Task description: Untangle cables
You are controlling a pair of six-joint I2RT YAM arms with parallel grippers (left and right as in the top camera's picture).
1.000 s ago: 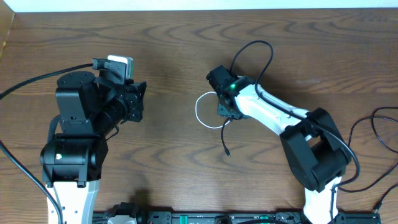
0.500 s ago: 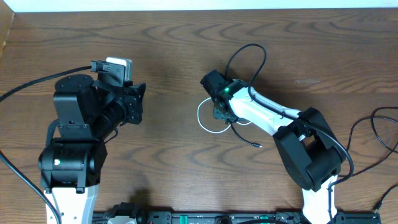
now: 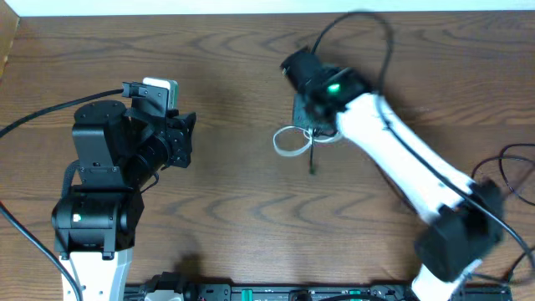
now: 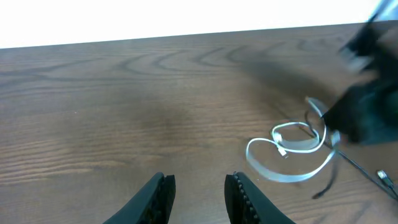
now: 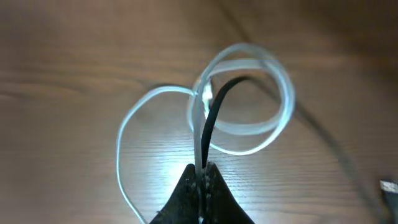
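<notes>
My right gripper will sweep up and to the right in the overhead view next, and the white cable it pinches will slip out onto the tabletop before the fingers open.
A white cable lies in loops on the table's middle, with a thin black cable running through it. My right gripper hovers over the loops, blurred by motion. In the right wrist view it is shut on the white cable and the black cable together, both rising out of the pinched tips. My left gripper stays well to the left, open and empty. In its view the white cable coils ahead to the right, and the black cable trails beside it.
Thick black wires run from the left arm off the left edge, and one arcs over the right arm. More thin black cord lies at the right edge. A pale wall borders the table's far edge.
My right gripper closed on the white and black cables and rose almost straight up as the arm stretched out. The black cable's free end swung in under the loops. The left arm stayed put.
</notes>
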